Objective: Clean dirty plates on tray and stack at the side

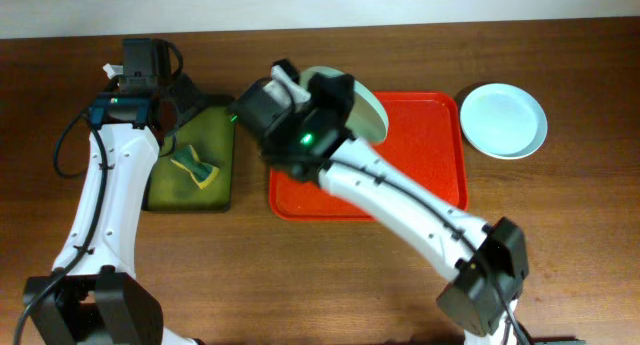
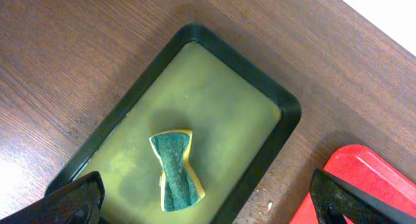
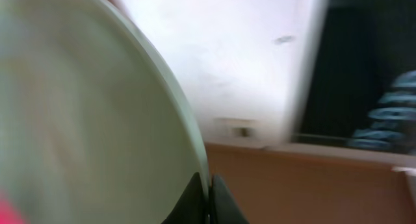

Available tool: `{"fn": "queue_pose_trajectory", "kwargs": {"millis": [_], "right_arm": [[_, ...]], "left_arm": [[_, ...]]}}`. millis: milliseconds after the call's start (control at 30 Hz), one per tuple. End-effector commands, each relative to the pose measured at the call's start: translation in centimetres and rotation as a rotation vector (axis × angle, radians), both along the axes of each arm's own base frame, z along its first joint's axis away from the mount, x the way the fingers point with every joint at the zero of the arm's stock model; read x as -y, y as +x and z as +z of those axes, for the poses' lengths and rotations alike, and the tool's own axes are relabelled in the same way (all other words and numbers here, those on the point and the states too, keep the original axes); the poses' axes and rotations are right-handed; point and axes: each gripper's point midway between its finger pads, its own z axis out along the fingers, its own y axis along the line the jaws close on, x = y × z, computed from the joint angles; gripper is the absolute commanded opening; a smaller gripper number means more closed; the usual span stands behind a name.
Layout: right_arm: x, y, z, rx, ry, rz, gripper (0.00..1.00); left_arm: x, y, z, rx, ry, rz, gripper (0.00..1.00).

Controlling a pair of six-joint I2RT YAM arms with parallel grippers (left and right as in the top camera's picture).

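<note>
My right gripper crosses the red tray next and levels the tilted green plate. Then it lowers the plate onto the pale blue plate [image 1: 503,120] and releases it, where the side stack starts.
My right gripper [image 1: 325,85] is shut on the rim of a pale green plate [image 1: 372,113] and holds it tilted above the far left part of the red tray [image 1: 430,155]. In the right wrist view the fingers [image 3: 209,198] pinch the plate's edge [image 3: 97,120]. A pale blue plate [image 1: 503,120] lies on the table right of the tray. No white plate shows. My left gripper [image 1: 185,100] is open and empty above the olive tray, its fingers [image 2: 208,208] spread wide over the sponge. A corner of the red tray [image 2: 367,175] shows in the left wrist view.
A dark olive-green tray [image 1: 165,190] left of the red tray holds a yellow-and-green sponge [image 1: 195,170]. Both show in the left wrist view, tray [image 2: 221,74] and sponge [image 2: 175,169]. The right arm reaches across the red tray from the front right.
</note>
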Motion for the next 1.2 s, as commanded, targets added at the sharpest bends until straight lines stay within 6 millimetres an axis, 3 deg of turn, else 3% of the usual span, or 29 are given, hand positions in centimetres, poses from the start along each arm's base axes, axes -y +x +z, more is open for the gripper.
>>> {"fn": "queue_pose_trajectory", "kwargs": {"millis": [0, 67, 100, 133, 167, 233, 333, 367, 433, 467, 500, 567, 733, 833, 867, 900, 967, 1000, 1167], "right_arm": [[6.4, 2.4, -6.8, -0.243, 0.423, -0.166, 0.04], [15.5, 3.8, -6.3, -0.141, 0.674, -0.466, 0.04], [18.0, 4.1, -7.1, -0.182, 0.789, -0.511, 0.04], [20.9, 4.4, -8.6, -0.263, 1.004, -0.56, 0.04], [25.7, 4.4, -10.3, -0.296, 1.304, -0.683, 0.04], [34.0, 3.1, -13.2, -0.26, 1.506, -0.885, 0.04], [41.5, 1.2, -17.8, -0.204, 1.551, -1.059, 0.04], [42.5, 1.2, -18.5, -0.19, 1.555, -1.072, 0.04], [43.4, 1.9, -19.6, -0.165, 1.556, -1.062, 0.05], [43.3, 2.4, -19.7, -0.158, 1.553, -1.047, 0.13], [43.1, 2.7, -19.7, -0.156, 1.551, -1.036, 0.34], [42.5, 2.8, -19.7, -0.168, 1.55, -1.032, 0.98], [39.3, 1.1, -19.4, -0.298, 1.542, -1.073, 0.98], [38.2, 2.4, -19.0, -0.288, 1.5, -1.011, 0.99], [38.0, 3.2, -18.9, -0.28, 1.487, -0.962, 0.77], [37.5, 4.2, -18.7, -0.287, 1.452, -0.876, 0.04], [36.3, 5.8, -19.2, -0.286, 1.409, -0.806, 0.04], [36.1, 6.4, -20.6, -0.285, 1.336, -0.817, 0.04], [32.0, 7.0, -24.2, -0.395, 1.296, -0.798, 0.04]], "left_arm": [[-0.2, -0.1, -0.3, -0.009, 0.002, 0.001, 0.99], [-0.2, -0.1, -0.3, -0.009, 0.002, 0.001, 0.99], [-0.2, 0.0, -0.3, -0.009, 0.002, 0.001, 0.99], [-0.2, 0.0, -0.3, -0.009, 0.002, 0.001, 0.99], [-0.2, -0.1, -0.3, -0.009, 0.002, 0.001, 0.99], [-0.2, 0.0, -0.3, -0.009, 0.003, 0.001, 0.99], [-0.2, -0.1, -0.3, -0.009, 0.002, 0.001, 0.99], [-0.2, 0.0, -0.3, -0.009, 0.003, 0.001, 0.99], [-0.2, -0.1, -0.3, -0.009, 0.003, 0.001, 0.99], [-0.2, -0.1, -0.3, -0.009, 0.002, 0.001, 0.99], [-0.2, 0.0, -0.3, -0.009, 0.002, 0.001, 0.99], [-0.2, 0.0, -0.3, -0.009, 0.002, 0.001, 0.99], [-0.2, 0.0, -0.3, -0.009, 0.003, 0.001, 0.99], [-0.2, -0.1, -0.3, -0.009, 0.003, 0.001, 0.99], [-0.2, -0.1, -0.3, -0.009, 0.002, 0.001, 0.99], [-0.2, -0.1, -0.3, -0.009, 0.002, 0.001, 0.99], [-0.2, -0.1, -0.3, -0.009, 0.002, 0.001, 0.99], [-0.2, 0.0, -0.3, -0.009, 0.002, 0.001, 0.99], [-0.2, -0.1, -0.3, -0.009, 0.002, 0.001, 0.99]]}}
